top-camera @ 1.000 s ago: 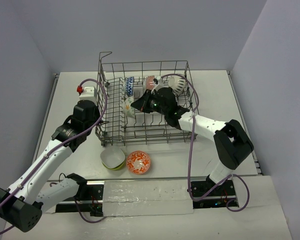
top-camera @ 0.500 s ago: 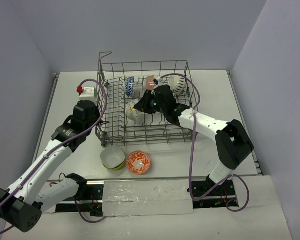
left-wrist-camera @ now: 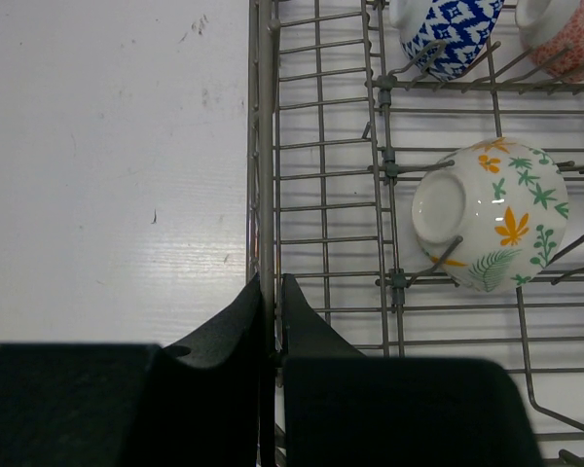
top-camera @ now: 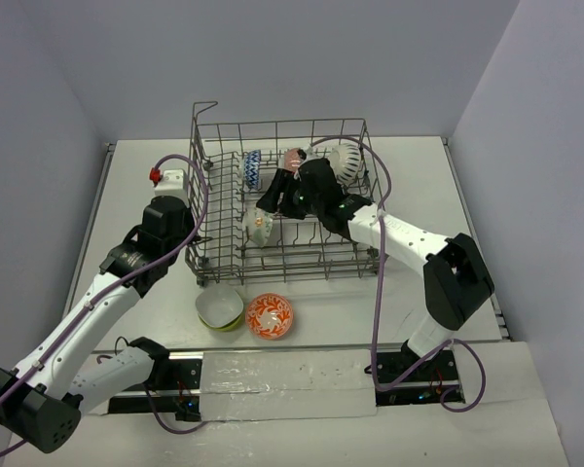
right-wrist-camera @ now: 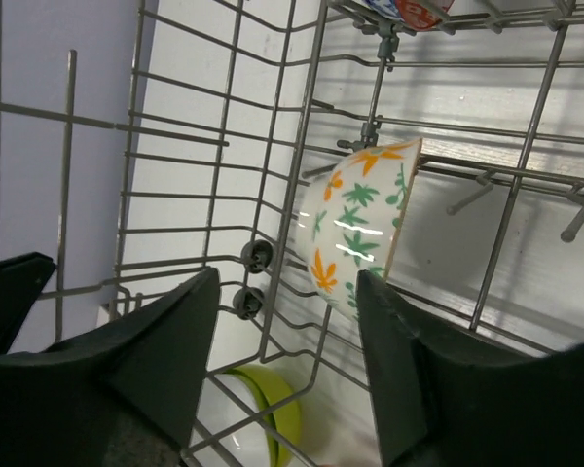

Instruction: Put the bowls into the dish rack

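The yellow-floral bowl already sits between the rack's wires, so my right gripper will next lift out of the rack, move back and go down onto the red-orange bowl's near rim.
The dish rack stands mid-table. A yellow-floral bowl rests on its side between the tines near the rack's left wall, also seen in the left wrist view and the right wrist view. My right gripper hangs open just above it, fingers apart and off the bowl. My left gripper is shut on the rack's left rim wire. A blue-white bowl, a red-orange patterned bowl and a white bowl with dark marks stand in the back row.
A lime-green bowl and a red-orange bowl sit on the table in front of the rack, near the arm bases. The right arm reaches over the rack's right side. Walls enclose the table on three sides.
My right gripper has opened and let go of the yellow-floral bowl, then drawn back slightly. The bowl now rests on the tines. The left arm has not moved.
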Motion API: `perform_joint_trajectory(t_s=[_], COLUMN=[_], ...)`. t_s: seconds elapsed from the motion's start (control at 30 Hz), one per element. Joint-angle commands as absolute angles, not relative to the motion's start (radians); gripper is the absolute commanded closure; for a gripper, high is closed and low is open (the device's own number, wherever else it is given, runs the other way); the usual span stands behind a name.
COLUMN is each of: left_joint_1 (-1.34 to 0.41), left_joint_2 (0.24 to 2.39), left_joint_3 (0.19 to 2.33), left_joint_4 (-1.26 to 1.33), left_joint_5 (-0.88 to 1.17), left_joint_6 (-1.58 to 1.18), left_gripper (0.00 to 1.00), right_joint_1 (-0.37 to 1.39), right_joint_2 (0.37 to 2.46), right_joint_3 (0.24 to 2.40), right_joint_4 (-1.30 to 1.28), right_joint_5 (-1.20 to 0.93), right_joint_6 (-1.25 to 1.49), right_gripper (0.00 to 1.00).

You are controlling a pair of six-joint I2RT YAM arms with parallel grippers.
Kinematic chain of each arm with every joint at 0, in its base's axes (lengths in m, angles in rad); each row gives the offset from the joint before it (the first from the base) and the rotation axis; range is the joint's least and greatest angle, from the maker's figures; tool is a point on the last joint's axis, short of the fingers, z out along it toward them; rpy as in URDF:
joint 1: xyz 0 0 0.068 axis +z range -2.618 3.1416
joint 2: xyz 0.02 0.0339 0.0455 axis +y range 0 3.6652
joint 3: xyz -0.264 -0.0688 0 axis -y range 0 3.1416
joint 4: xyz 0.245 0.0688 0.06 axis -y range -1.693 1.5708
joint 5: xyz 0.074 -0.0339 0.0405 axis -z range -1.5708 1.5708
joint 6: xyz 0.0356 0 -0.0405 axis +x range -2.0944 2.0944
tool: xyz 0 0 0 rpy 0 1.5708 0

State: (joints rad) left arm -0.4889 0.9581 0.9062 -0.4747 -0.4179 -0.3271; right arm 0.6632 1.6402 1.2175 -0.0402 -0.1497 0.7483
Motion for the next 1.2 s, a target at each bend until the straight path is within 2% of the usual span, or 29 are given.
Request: perform_joint_trajectory(t_s=[0.0,0.13,0.33,0.5,0.57,0.73,0.87,1.17], left_joint_1=[-0.502,-0.502,-0.502,-0.502,-0.502,-0.500,-0.500,-0.489], left_joint_2=[0.925,0.923,0.923,0.930,0.933,0.942,0.940,0.956], left_joint_3=[0.910,0.910,0.910,0.911,0.911,0.911,0.910,0.911], left_joint_4=[-0.476,-0.476,-0.476,-0.477,-0.477,-0.477,-0.476,-0.477], left_joint_5=[-0.400,-0.400,-0.403,-0.411,-0.414,-0.420,-0.440,-0.459], left_joint_6=[-0.298,-0.298,-0.298,-0.298,-0.299,-0.301,-0.302,-0.307], left_gripper=[1.00,1.00,1.00,1.00,1.00,1.00,1.00,1.00], right_joint_1=[0.667,0.667,0.692,0.915,0.940,0.962,1.017,1.253], right_joint_2=[1.622,1.591,1.435,1.154,1.073,1.025,1.023,1.241], right_joint_3=[1.269,1.263,1.191,1.016,0.945,0.917,0.885,0.991], right_joint_4=[-0.087,-0.120,-0.054,0.110,0.138,-0.057,-0.178,-0.383], right_joint_5=[-0.101,-0.071,-0.075,0.261,0.221,-0.137,-0.288,-0.227], right_joint_6=[0.718,0.696,0.574,0.243,0.189,0.100,0.090,0.017], right_gripper=[0.31,0.28,0.31,0.30,0.29,0.30,0.31,0.35])
